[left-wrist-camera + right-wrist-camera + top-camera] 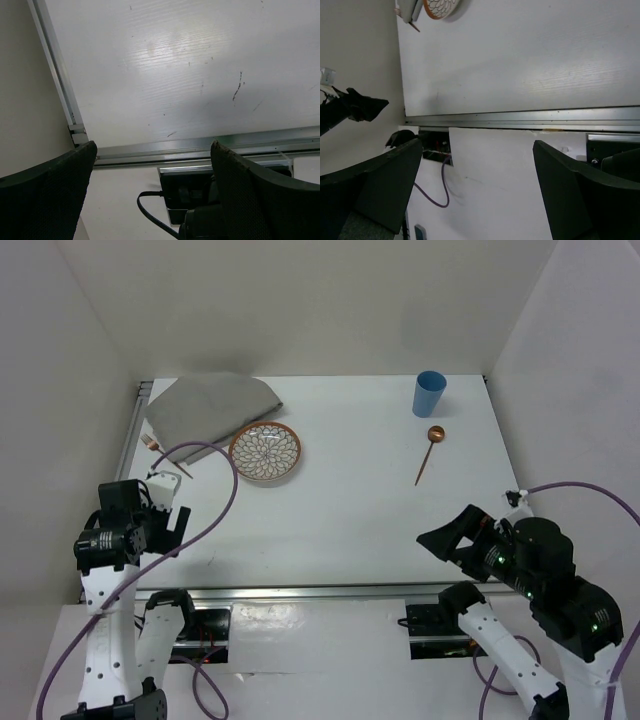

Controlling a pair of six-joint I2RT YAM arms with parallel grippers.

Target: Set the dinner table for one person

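My left gripper goes outward and to the right in the top view next, then down onto the placemat's corner behind the plate, since that corner is uncovered.
The white dinner table (340, 510) carries a patterned plate (265, 452) with an orange rim at the back left, also seen in the right wrist view (440, 7). A grey placemat (210, 406) lies crumpled behind it. A fork (166, 456) lies at the left edge. A copper spoon (429, 452) and a blue cup (429, 393) are at the back right. My left gripper (172, 524) is open and empty over the near left corner (150, 155). My right gripper (452, 540) is open and empty at the near right edge (477, 150).
Aluminium rails (330, 591) run along the near edge and the left side (133, 430). White walls close in the table on three sides. Purple cables (225, 490) loop from both arms. The arm bases (190, 620) sit below the near rail.
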